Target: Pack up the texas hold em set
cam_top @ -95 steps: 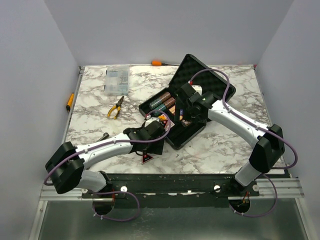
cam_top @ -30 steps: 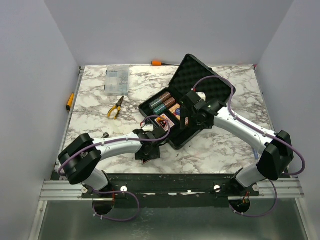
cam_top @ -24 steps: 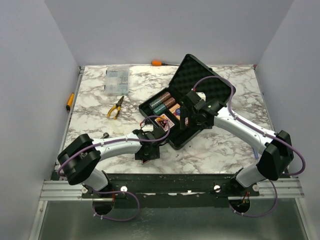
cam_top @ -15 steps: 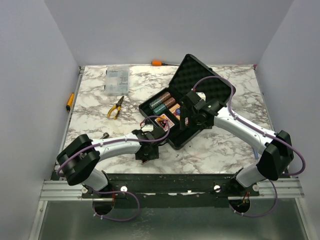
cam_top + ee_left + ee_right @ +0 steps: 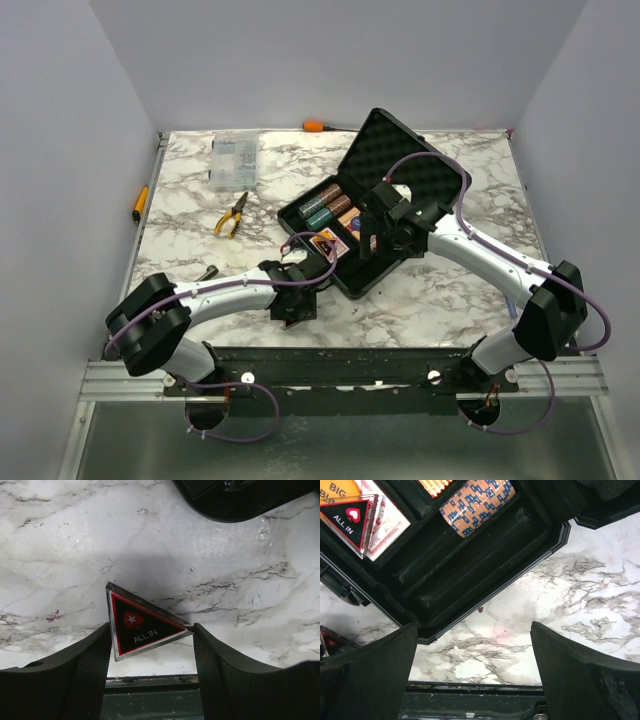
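Observation:
The farther card deck lies outward of my left gripper. I need to lift that gripper outward, then lower the triangle onto the deck and release it.
The black briefcase (image 5: pixel 385 262) lies open mid-table, its foam-lined lid (image 5: pixel 405 160) raised. Chip stacks (image 5: pixel 325 205) lie in its tray. In the right wrist view an orange-blue chip stack (image 5: pixel 477 502) and a red-black "ALL IN" triangle (image 5: pixel 349 516) on the card deck (image 5: pixel 387 522) lie in the case. My left gripper (image 5: pixel 150 632) is down at the table's near edge, in front of the case. Its fingers (image 5: pixel 90 665) touch both sides of a second red-black triangle (image 5: pixel 137 627). My right gripper (image 5: pixel 475 635) is open and empty above the case's front rim.
A clear organiser box (image 5: pixel 232 160) and yellow-handled pliers (image 5: pixel 232 215) lie at the back left. An orange screwdriver (image 5: pixel 318 126) lies at the far edge. Another orange-handled tool (image 5: pixel 140 203) lies off the left edge. A small dark part (image 5: pixel 208 271) lies near the left arm.
Over three seconds my left gripper moved down onto the triangle at the near edge. My right gripper shifted slightly over the case. In the last second only the left arm moved.

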`<state>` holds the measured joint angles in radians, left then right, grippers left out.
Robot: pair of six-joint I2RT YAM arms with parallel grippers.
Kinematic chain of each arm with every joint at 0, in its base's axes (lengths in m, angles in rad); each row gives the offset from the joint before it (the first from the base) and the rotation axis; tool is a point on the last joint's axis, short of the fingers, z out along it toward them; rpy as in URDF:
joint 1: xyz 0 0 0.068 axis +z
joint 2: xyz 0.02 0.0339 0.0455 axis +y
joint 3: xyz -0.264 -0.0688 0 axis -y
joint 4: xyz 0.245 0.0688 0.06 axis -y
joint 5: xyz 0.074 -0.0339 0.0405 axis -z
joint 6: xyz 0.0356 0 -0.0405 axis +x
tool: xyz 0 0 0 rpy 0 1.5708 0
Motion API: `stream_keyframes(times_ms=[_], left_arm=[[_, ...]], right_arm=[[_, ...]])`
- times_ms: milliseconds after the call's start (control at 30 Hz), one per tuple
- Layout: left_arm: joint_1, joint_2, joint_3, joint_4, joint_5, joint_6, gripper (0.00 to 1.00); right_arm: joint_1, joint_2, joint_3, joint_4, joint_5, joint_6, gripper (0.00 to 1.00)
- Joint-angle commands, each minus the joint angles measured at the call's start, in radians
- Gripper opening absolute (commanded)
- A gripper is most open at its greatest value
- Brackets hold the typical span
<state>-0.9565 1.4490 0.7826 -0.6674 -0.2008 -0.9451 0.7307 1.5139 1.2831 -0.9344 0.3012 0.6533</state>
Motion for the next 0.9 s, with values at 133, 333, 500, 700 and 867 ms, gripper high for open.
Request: stream_keyframes(times_ms=[133, 333, 500, 700, 867], left_arm=[[-0.004, -0.073, 0.077, -0.075, -0.025, 0.037, 0.41], [-0.018, -0.069, 0.168, -0.123, -0.047, 0.075, 0.41], [-0.017, -0.043, 0.268, -0.144, -0.06, 0.129, 0.41], [-0.015, 0.062, 0.435, -0.152, -0.069, 0.227, 0.41], [0.002, 0.17, 0.58, -0.157, -0.052, 0.303, 0.41]], right_arm=[[-0.005, -0.021, 0.048, -0.011, 0.022, -0.007, 0.97], [-0.005, -0.03, 0.085, -0.029, 0.069, -0.014, 0.97], [-0.005, -0.056, 0.157, -0.061, 0.179, -0.005, 0.97], [-0.006, -0.094, 0.275, -0.122, 0.353, 0.034, 0.97], [-0.005, -0.126, 0.338, -0.154, 0.407, 0.037, 1.0]])
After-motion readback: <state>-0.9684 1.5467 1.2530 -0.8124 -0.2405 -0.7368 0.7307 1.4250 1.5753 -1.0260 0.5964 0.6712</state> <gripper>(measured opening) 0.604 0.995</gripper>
